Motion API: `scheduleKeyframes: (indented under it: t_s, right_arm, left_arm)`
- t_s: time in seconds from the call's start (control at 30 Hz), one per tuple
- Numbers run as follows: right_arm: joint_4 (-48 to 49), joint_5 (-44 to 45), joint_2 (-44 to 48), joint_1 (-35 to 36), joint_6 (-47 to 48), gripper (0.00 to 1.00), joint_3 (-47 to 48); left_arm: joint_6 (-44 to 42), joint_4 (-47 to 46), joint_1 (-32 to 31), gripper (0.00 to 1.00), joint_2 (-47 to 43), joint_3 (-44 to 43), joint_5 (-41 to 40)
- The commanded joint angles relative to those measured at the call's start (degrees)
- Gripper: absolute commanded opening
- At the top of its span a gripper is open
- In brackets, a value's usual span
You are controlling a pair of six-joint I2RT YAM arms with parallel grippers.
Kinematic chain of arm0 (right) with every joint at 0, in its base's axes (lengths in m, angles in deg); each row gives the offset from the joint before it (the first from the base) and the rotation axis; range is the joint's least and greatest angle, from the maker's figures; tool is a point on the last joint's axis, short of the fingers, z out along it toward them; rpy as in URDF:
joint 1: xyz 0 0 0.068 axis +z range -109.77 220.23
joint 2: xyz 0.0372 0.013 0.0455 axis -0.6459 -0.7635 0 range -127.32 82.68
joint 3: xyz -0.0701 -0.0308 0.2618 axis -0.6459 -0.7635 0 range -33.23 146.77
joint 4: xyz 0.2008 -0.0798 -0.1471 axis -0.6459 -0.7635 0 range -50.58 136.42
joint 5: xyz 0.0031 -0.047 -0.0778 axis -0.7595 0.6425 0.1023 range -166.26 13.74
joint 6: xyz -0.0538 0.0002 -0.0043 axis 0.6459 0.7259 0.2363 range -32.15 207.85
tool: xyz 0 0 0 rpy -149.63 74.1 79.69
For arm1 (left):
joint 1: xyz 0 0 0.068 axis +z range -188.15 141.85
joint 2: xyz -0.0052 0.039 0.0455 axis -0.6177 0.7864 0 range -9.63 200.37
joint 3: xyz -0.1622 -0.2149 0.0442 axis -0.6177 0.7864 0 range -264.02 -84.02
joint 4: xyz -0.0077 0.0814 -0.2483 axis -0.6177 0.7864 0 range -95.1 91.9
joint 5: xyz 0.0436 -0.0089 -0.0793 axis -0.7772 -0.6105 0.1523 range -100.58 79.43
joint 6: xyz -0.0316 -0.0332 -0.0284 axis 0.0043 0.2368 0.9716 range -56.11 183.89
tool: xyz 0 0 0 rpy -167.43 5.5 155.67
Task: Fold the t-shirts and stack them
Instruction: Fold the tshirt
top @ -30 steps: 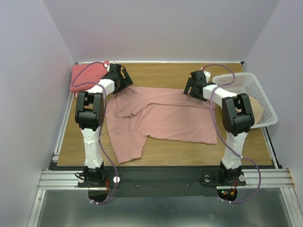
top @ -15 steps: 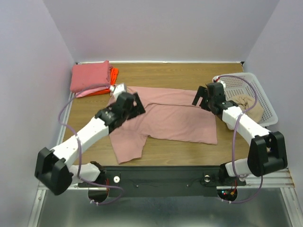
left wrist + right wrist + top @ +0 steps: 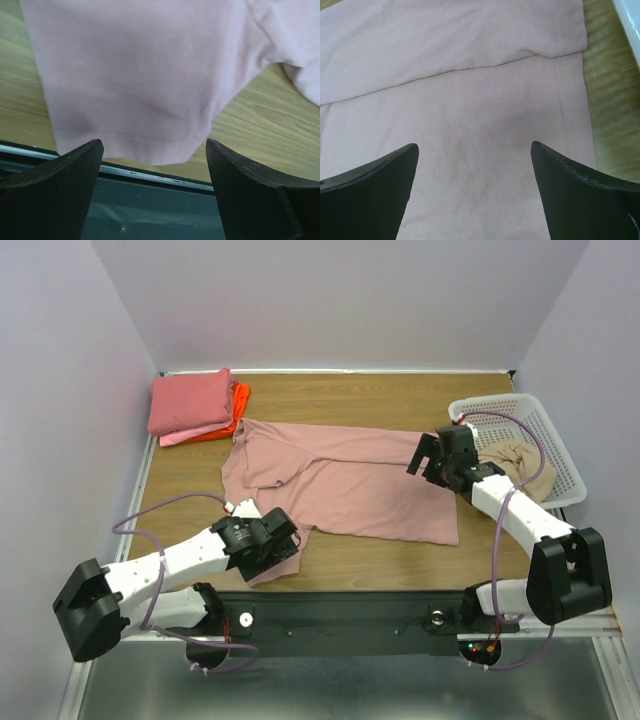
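Observation:
The t-shirt's near sleeve lies flat between my left gripper's open fingers. Next, they go down onto the cloth [image 3: 283, 568] [image 3: 152, 145] beside the sleeve's hem and pinch it.
A dusty-pink t-shirt [image 3: 350, 480] lies partly folded, plain side up, across the middle of the wooden table, its far side turned over toward the front; no print shows. My left gripper [image 3: 275, 550] is open and empty, low over the shirt's near-left sleeve hem [image 3: 145, 145] at the table's front edge. My right gripper [image 3: 432, 455] is open and empty, above the shirt's right part near its hem [image 3: 560, 50]. A folded stack sits at the back left: a coral-pink t-shirt [image 3: 188, 400] on top, a pale-pink edge and an orange-red one [image 3: 238, 400] beneath. A beige t-shirt [image 3: 515, 462] lies in the basket.
A white lattice basket [image 3: 545, 425] stands at the right edge, close to my right arm. The table's front metal rail [image 3: 150, 175] runs just below the left gripper. Lilac walls enclose the table on three sides.
My left arm swung from the shirt's collar at the back left down to its near-left sleeve at the front edge. My right gripper moved slightly toward the front over the shirt's right side.

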Motion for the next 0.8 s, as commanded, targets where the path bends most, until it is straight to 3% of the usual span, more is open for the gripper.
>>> scheduleKeyframes:
  t_s: [0.0, 0.23, 0.3, 0.4, 0.5, 0.67, 0.77]
  right_arm:
    - [1.3, 0.5, -0.3, -0.2, -0.4, 1.0, 0.4]
    - [1.1, 1.8, -0.2, -0.2, -0.5, 1.0, 0.3]
    - [1.0, 2.3, -0.1, -0.2, -0.8, 1.0, 0.0]
    - [-0.6, 3.6, 1.3, -0.3, -2.1, 1.0, -0.4]
    - [-2.7, 5.9, 4.2, -0.2, -3.8, 1.0, -2.5]
    - [-6.6, 8.1, 11.5, -0.2, -7.8, 1.0, -6.6]
    - [-9.5, 6.5, 15.2, -0.2, -8.4, 1.0, -9.9]
  left_arm:
    - [3.8, 3.7, -0.7, 0.92, 5.7, -3.1, -2.2]
    - [0.2, 1.4, -0.7, 0.75, 13.5, -3.6, -2.0]
    - [-0.3, -0.2, -0.7, 0.66, 14.8, -2.5, -0.8]
    - [-0.1, -1.7, -0.7, 0.43, 14.6, -1.2, -0.4]
    - [0.0, -2.7, -0.7, 0.3, 12.7, -0.2, -1.0]
    - [-1.5, -6.7, -0.7, 0.3, 11.0, 2.8, -0.7]
    - [-3.2, -7.8, -0.6, 0.13, 11.9, 3.3, -0.6]
